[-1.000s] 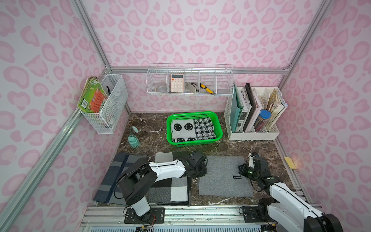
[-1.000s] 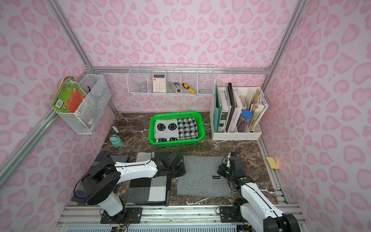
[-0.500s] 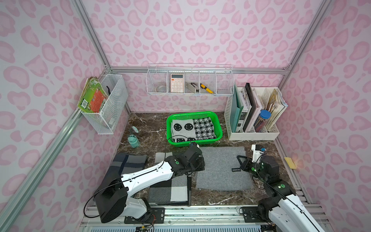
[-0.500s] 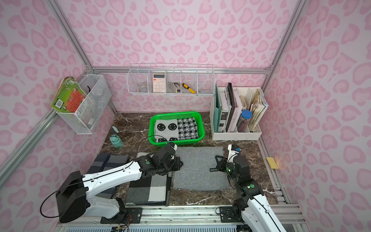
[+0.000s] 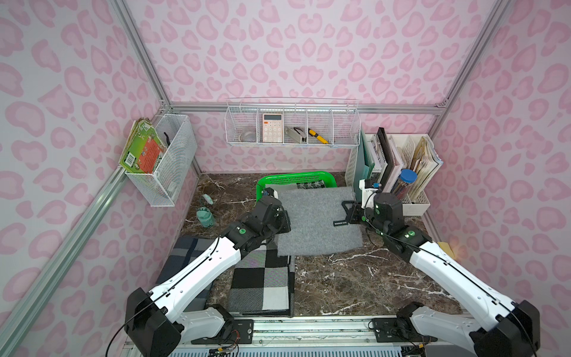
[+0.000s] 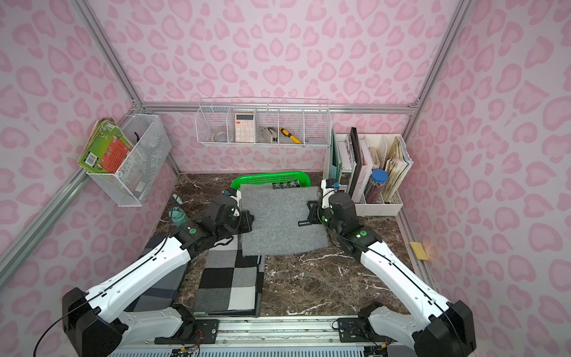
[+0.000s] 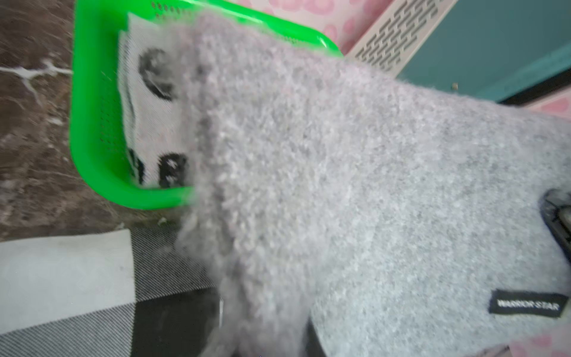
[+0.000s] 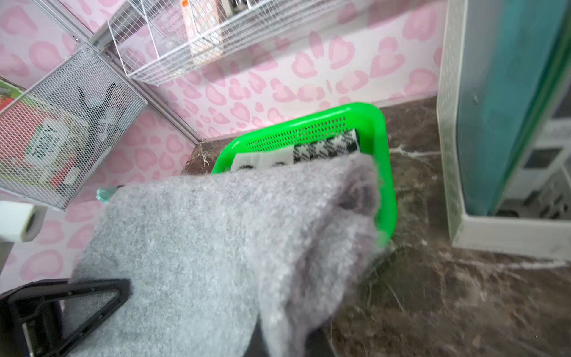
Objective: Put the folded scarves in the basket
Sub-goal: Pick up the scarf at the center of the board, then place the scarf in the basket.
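Note:
My left gripper needs to carry the scarf (image 5: 315,219) outward over the basket's patterned scarves next, then lower it and let it go, because the green basket is farther outward and lower.
Both grippers hold the grey folded scarf (image 5: 315,219) (image 6: 278,219) up off the table, spread flat between them. My left gripper (image 5: 282,222) (image 6: 247,221) is shut on its left edge, my right gripper (image 5: 350,213) (image 6: 312,213) on its right edge near the black label. The scarf's far edge hangs over the front of the green basket (image 5: 296,177) (image 6: 272,177), hiding most of it. In the left wrist view the scarf (image 7: 340,185) covers part of the basket (image 7: 92,123). The right wrist view shows the scarf (image 8: 216,231) before the basket (image 8: 383,154).
Two folded patterned scarves (image 8: 324,146) (image 7: 148,123) lie in the basket. A black-and-white checked cloth (image 5: 262,278) and a dark plaid one (image 5: 185,256) lie front left. A teal object (image 5: 205,216) sits left; a white file organiser (image 5: 398,167) stands close on the right. Wire baskets (image 5: 292,126) hang on the walls.
Both arms have lifted the grey scarf off the table and carried it back towards the basket; its far edge now overlaps the basket's front.

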You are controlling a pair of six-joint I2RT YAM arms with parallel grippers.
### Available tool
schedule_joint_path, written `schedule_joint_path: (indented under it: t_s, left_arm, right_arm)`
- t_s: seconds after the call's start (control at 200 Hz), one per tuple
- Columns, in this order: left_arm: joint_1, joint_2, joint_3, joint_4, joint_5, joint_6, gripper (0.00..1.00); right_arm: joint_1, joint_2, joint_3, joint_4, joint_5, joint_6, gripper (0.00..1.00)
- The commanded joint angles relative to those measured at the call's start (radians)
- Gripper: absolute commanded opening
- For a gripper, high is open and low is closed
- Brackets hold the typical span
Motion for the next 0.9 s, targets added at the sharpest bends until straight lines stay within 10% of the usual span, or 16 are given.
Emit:
schedule_joint_path:
  t_s: [0.0, 0.385, 0.895]
  left_arm:
    - [0.085, 0.027, 0.049, -0.001, 0.024, 0.058, 0.00]
    - [0.321, 0.295, 0.279, 0.046, 0.163, 0.096, 0.00]
    - [0.389, 0.562, 0.395, 0.128, 0.231, 0.093, 0.00]
  right_arm:
    - [0.002, 0.105, 0.125, 0.030, 0.085, -0.079, 0.00]
    - [-0.064, 0.543, 0.535, 0.049, 0.053, -0.138, 0.00]
    - [-0.139, 0.877, 0.746, 0.105, -0.035, -0.161, 0.00]
